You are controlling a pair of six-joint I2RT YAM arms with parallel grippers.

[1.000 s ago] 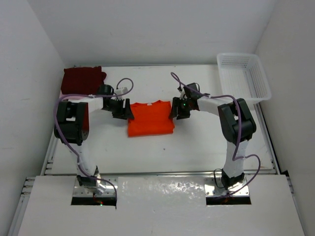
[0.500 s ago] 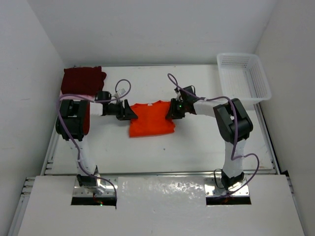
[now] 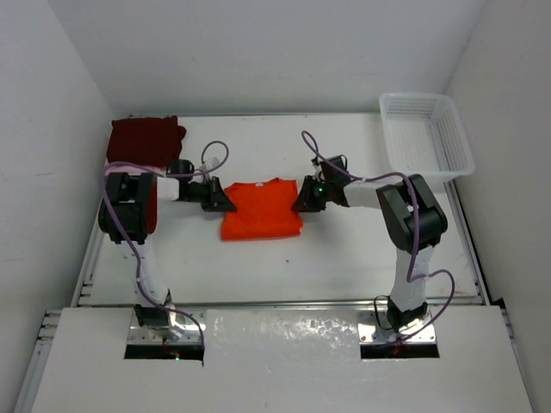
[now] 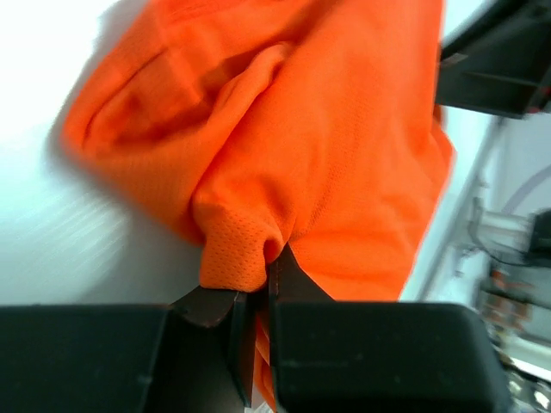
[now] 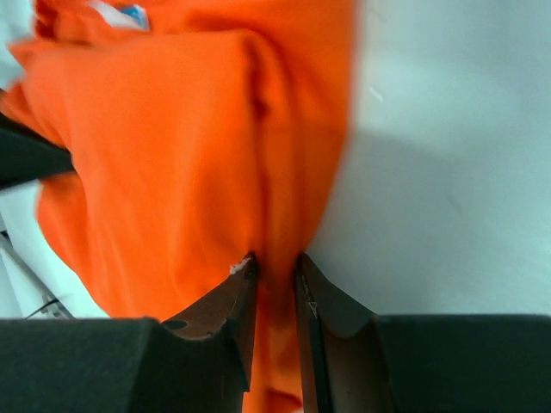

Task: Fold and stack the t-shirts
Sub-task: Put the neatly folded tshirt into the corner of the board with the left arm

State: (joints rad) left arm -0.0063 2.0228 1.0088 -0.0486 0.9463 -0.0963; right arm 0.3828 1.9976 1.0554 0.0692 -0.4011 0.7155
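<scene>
Next, my left gripper lifts the folded orange shirt and releases it onto the maroon t-shirt [image 3: 145, 138], which lies outward of the gripper, to its left in the top view.
A bright orange t-shirt [image 3: 263, 209] lies folded flat in the middle of the table. My left gripper [image 3: 227, 205] is at its left edge, shut on a bunched fold of orange cloth [image 4: 237, 249] that bulges between the black fingers [image 4: 297, 284]. My right gripper [image 3: 299, 203] is at the shirt's right edge, its jaws closed on a pinched ridge of the orange cloth [image 5: 172, 155]. A dark maroon t-shirt [image 3: 145, 138] lies folded in the far left corner, behind the left arm.
A white lattice basket [image 3: 428, 138] stands at the far right, partly over the table's edge. Purple cables loop above both wrists. White walls close in on the left, back and right.
Both grippers slid in onto the orange shirt's side edges and closed on the cloth. The shirt shifted a little to the left.
</scene>
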